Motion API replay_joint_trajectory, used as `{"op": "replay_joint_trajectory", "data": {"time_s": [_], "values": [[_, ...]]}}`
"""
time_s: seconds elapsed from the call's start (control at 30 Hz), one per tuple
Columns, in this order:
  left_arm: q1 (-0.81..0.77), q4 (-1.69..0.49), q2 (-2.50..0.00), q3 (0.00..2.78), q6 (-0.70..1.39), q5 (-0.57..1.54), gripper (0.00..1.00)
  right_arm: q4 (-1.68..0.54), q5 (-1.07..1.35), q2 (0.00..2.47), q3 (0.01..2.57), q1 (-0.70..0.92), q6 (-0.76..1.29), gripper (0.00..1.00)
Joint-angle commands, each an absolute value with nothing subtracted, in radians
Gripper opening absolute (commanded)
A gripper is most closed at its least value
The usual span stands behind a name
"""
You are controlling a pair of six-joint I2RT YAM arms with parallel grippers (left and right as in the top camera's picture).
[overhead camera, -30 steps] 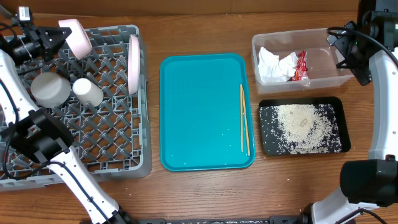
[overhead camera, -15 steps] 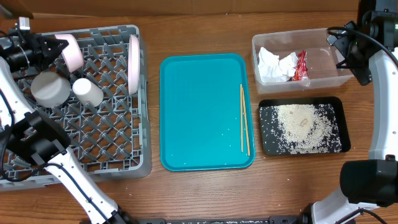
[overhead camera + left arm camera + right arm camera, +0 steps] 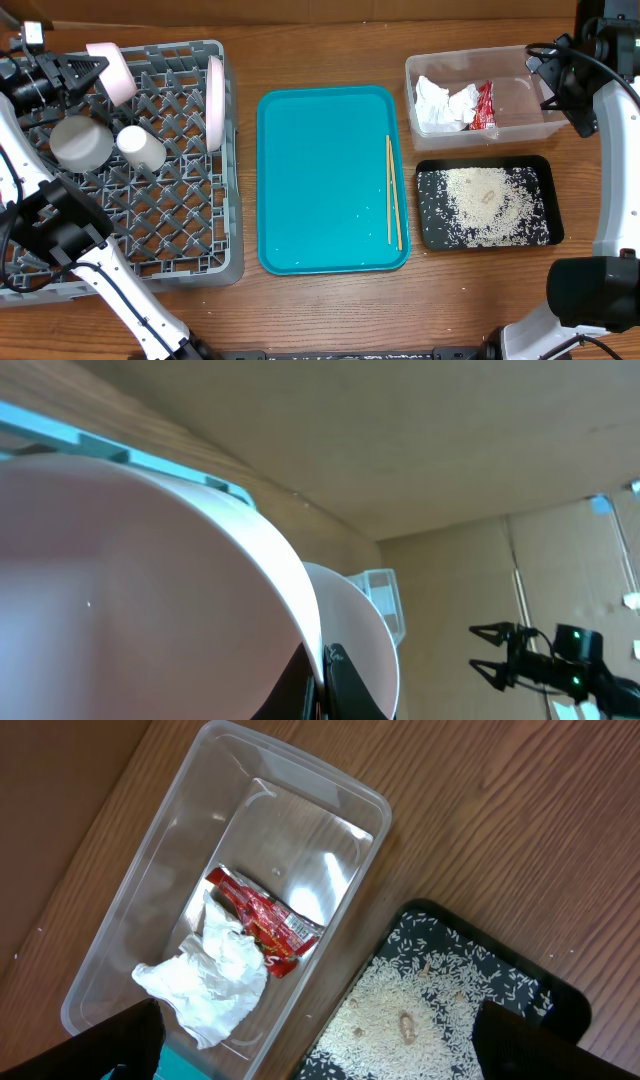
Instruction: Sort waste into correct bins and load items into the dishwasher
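The far wires of the rack stand empty, so the robot's left gripper will move down and to the right in the overhead view toward them and release the pink bowl.
My left gripper [image 3: 92, 68] is shut on the rim of the pale pink bowl [image 3: 116, 68], holding it tilted over the back left corner of the grey dish rack [image 3: 190, 250]. In the left wrist view the bowl [image 3: 130, 580] fills the lower left of the frame, with the fingers [image 3: 322, 682] pinching its rim. The pink plate [image 3: 214, 100] stands on edge in the rack. The grey bowl [image 3: 80, 142] and white cup [image 3: 140, 148] sit in it. The chopsticks [image 3: 393, 190] lie on the teal tray [image 3: 320, 180]. My right gripper [image 3: 325, 1030] is open and empty above the bins.
The clear tub [image 3: 520, 105] holds the napkin [image 3: 438, 105] and red wrapper [image 3: 484, 105]; they also show in the right wrist view, napkin [image 3: 215, 970] and wrapper [image 3: 265, 920]. The black tray [image 3: 428, 235] in front of it holds rice [image 3: 485, 205].
My left gripper has shifted a little left and down with the pink bowl over the rack's back corner, and the bowl's tilt changed. The right arm has not moved.
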State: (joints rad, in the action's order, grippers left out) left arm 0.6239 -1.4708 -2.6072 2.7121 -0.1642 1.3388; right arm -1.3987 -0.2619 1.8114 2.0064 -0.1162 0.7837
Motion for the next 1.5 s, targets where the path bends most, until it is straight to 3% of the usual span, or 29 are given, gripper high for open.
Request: {"op": "replay_joint_trajectory", "data": {"time_s": [0.0, 0.4, 0.9, 1.27, 1.47], "values": [[0.599, -1.496, -2.625, 2.716, -0.290, 1.357, 0.04, -1.397, -0.268, 1.804, 2.017, -0.115, 0.777, 1.00], [0.579, -1.515, -2.628, 2.716, -0.281, 1.093, 0.04, -1.397, -0.268, 1.804, 2.017, -0.115, 0.777, 1.00], [0.547, -1.527, -2.629, 2.692, -0.337, 1.125, 0.04, -1.397, -0.268, 1.804, 2.017, -0.115, 0.777, 1.00], [0.548, -1.525, -2.629, 2.692, -0.358, 1.355, 0.04, -1.397, -0.268, 1.804, 2.017, -0.115, 0.777, 1.00], [0.550, -1.509, -2.629, 2.692, -0.360, 1.274, 0.05, -1.397, -0.268, 1.804, 2.017, -0.115, 0.777, 1.00]]}}
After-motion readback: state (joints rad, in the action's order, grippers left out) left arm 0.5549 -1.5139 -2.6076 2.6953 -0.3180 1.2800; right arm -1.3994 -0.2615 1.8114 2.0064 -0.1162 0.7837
